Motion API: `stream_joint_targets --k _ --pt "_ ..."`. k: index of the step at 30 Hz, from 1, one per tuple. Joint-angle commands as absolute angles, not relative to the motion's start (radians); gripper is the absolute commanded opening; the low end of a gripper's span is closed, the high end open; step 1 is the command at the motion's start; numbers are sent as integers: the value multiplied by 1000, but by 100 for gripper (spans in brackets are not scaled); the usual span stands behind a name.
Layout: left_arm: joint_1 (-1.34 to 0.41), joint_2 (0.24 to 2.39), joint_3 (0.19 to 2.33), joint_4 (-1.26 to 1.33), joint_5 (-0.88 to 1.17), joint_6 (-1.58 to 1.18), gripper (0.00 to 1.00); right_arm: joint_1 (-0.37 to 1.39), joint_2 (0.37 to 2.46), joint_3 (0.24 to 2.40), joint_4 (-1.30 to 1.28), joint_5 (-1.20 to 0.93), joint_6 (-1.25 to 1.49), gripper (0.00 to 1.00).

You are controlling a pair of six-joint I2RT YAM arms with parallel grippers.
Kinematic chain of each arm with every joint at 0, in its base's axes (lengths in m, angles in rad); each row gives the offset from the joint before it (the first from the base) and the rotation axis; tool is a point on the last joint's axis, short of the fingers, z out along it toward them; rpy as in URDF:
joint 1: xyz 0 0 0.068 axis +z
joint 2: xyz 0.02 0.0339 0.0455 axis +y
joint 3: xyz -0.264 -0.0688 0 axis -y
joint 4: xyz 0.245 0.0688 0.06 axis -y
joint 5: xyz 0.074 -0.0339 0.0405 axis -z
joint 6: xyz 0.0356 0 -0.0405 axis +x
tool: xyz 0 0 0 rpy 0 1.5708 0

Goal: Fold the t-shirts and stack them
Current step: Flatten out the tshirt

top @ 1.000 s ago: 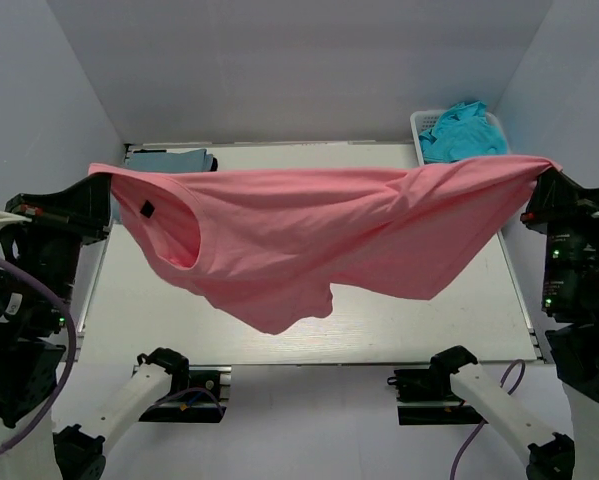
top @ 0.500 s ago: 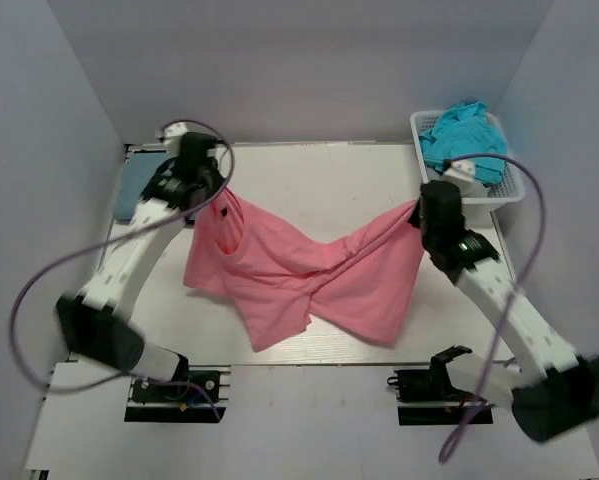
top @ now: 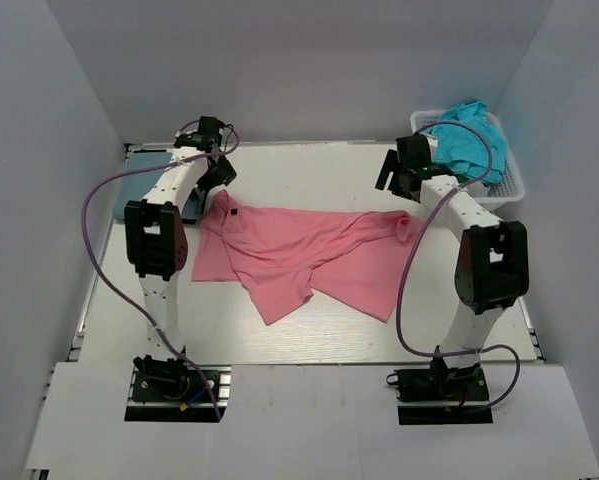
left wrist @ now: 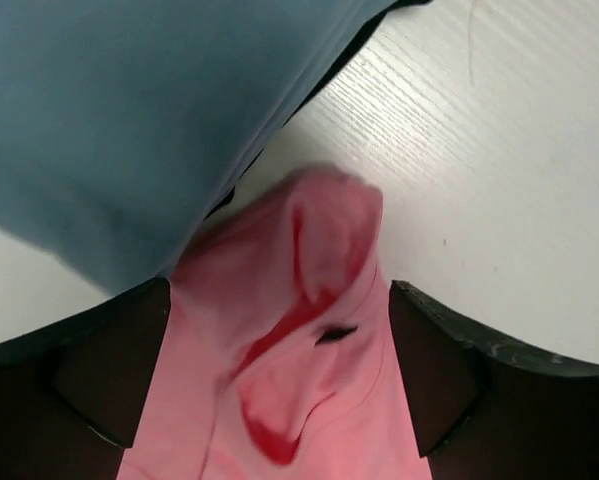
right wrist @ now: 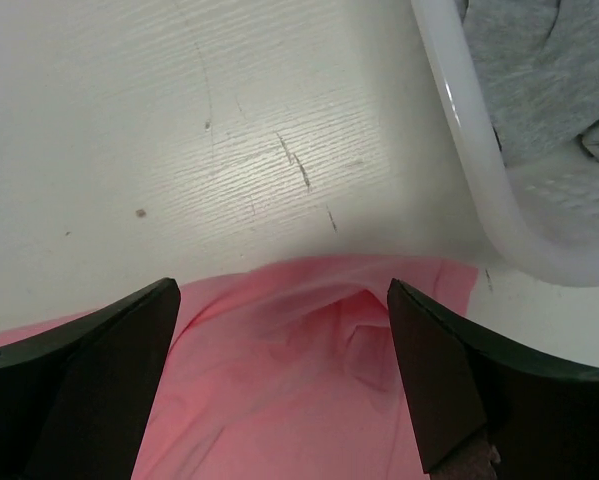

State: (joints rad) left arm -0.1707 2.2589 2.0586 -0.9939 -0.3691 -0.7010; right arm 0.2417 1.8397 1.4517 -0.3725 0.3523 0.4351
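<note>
My left gripper should next move back and to the right in the top view, down to the pink t-shirt's near corner (top: 269,318), which sticks out over bare tabletop.
A salmon-pink t-shirt (top: 299,255) lies loosely rumpled across the middle of the table. My left gripper (top: 217,185) hovers over its back-left corner, and my right gripper (top: 401,195) hovers over its back-right corner. In the left wrist view the left gripper (left wrist: 279,390) is open, with slack pink t-shirt (left wrist: 299,330) lying between the fingers. In the right wrist view the right gripper (right wrist: 279,380) is open too, over the pink t-shirt (right wrist: 309,340). A grey-blue t-shirt (left wrist: 109,120) lies folded at the back left. A teal t-shirt (top: 464,135) tops the basket.
The white lattice basket (top: 509,185) stands at the back right corner, its rim (right wrist: 459,150) close beside my right gripper, with a grey t-shirt (right wrist: 539,70) inside. Grey walls close in the table on three sides.
Both grippers have opened and let go of the pink t-shirt. It was held stretched up high, was lowered, and now rests on the table.
</note>
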Motion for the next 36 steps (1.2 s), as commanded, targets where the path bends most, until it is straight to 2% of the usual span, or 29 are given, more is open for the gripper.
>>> stream_joint_targets --k 1,5,9,12,17,24,29,36 --pt "-179 2038 1909 -976 -304 -653 100 241 1729 1418 -443 272 445 90" --pt "-212 1830 1683 -965 -195 -638 100 244 1588 1278 -446 213 456 90" --pt "-222 1517 1264 -806 67 -629 100 241 1412 1061 -465 106 483 90" --pt "-256 1389 1046 -718 205 -629 100 244 1303 937 -478 57 509 90" --pt "-372 1238 827 -686 322 -699 100 247 1149 775 -474 -119 523 90" --pt "-559 1285 733 -617 342 -765 100 249 1094 651 -511 -77 529 90" --pt "-650 1449 790 -667 252 -776 91 250 1091 626 -517 -37 543 90" --pt "-693 1488 808 -667 192 -798 81 250 1112 630 -541 -5 526 90"
